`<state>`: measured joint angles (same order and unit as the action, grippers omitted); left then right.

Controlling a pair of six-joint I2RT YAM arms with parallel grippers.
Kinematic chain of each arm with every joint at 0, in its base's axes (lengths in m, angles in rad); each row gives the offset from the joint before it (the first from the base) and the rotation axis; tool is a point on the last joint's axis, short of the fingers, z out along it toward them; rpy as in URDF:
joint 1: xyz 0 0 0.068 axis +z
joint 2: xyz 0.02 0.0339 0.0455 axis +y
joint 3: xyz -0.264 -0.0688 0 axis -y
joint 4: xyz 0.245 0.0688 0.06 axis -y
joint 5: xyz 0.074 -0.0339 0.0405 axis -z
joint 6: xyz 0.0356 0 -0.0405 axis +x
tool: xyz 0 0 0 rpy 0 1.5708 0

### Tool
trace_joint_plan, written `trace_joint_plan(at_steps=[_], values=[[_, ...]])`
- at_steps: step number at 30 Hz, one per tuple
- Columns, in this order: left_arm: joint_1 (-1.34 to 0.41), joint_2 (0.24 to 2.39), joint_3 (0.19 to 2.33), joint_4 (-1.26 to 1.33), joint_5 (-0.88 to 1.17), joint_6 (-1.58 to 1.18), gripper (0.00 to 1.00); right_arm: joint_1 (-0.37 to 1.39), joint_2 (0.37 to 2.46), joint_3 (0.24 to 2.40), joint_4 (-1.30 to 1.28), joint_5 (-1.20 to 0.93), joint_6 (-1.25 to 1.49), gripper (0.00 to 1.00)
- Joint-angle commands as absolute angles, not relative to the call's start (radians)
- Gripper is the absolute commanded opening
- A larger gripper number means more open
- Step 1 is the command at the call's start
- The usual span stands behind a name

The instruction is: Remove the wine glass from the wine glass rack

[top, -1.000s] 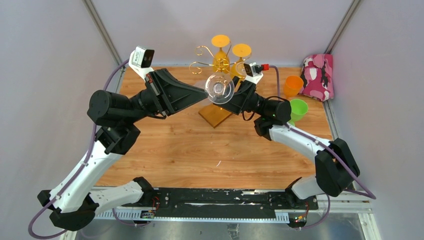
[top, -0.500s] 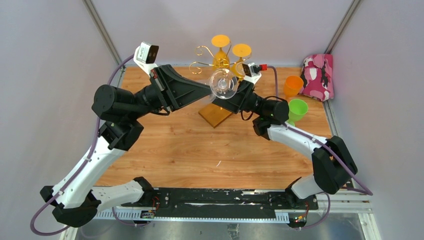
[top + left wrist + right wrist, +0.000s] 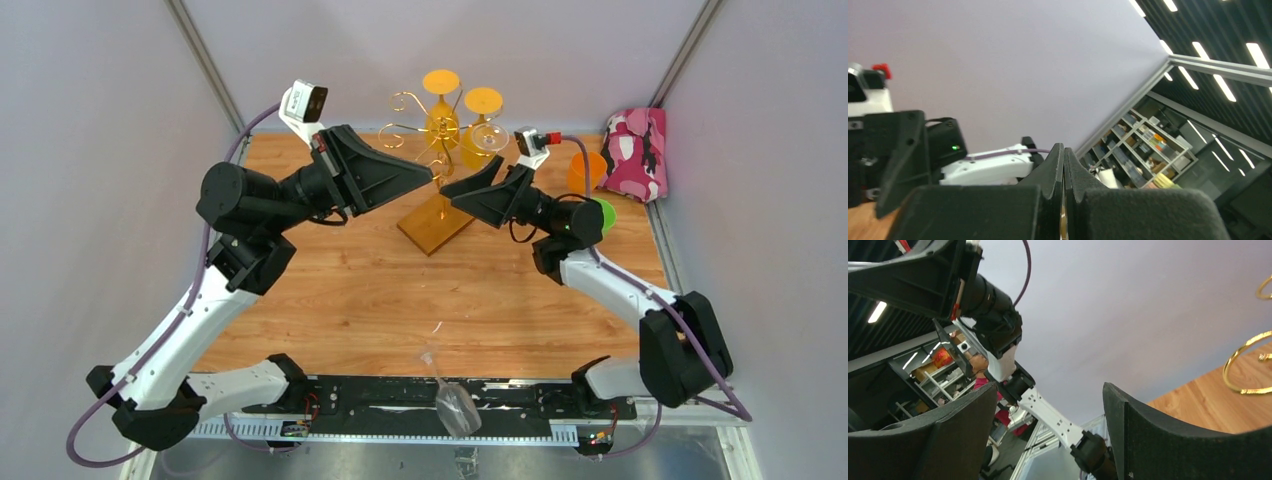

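Note:
The hanging clear glass's foot lies outward, so I will next move my right gripper there and close on the foot's edge toward the orange cup, clear of the wire.
A clear wine glass is falling past the table's near edge, its bowl over the black rail, in neither gripper. The wine glass rack, gold wire on a wooden base, stands at the back centre; two gold curls show in the right wrist view. My left gripper is shut with its tip at the rack's stem; its fingers are pressed together. My right gripper stands open just right of the stem, nothing between its fingers.
Two orange glasses and a clear one hang on the rack. An orange cup, a green cup and a pink patterned cloth sit at the back right. A black rail runs along the near edge.
The clear glass held up between both grippers has left them and is now falling at the near edge. The right gripper opened and drew back right; the left stayed shut by the rack.

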<state>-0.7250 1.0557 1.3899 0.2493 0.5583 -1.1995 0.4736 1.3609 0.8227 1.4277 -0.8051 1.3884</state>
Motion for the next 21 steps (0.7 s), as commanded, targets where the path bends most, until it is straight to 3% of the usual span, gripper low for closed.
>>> trace_joint_plan(at_steps=[1, 3, 8, 13, 16, 21], values=[[-0.634, 1.122, 1.358, 0.265, 0.593, -1.190, 0.00, 0.444, 1.253, 0.757, 1.203, -0.904, 1.267, 0.83], [-0.578, 1.163, 1.304, 0.314, 0.639, -1.223, 0.00, 0.392, 1.165, 0.729, 1.020, -0.917, 1.171, 0.79], [-0.529, 1.216, 1.148, 0.333, 0.631, -1.119, 0.00, 0.355, 0.887, 0.855, 0.137, -0.740, 0.566, 0.72], [-0.512, 1.340, 1.119, 0.228, 0.622, -0.969, 0.00, 0.326, 0.900, 0.984, -0.374, -0.456, 0.318, 0.68], [-0.506, 1.383, 1.095, 0.213, 0.602, -0.922, 0.00, 0.317, 0.918, 0.963, -0.481, -0.347, 0.260, 0.68], [-0.506, 1.456, 1.165, 0.021, 0.557, -0.731, 0.00, 0.314, 1.003, 0.965, -0.486, -0.368, 0.241, 0.71]])
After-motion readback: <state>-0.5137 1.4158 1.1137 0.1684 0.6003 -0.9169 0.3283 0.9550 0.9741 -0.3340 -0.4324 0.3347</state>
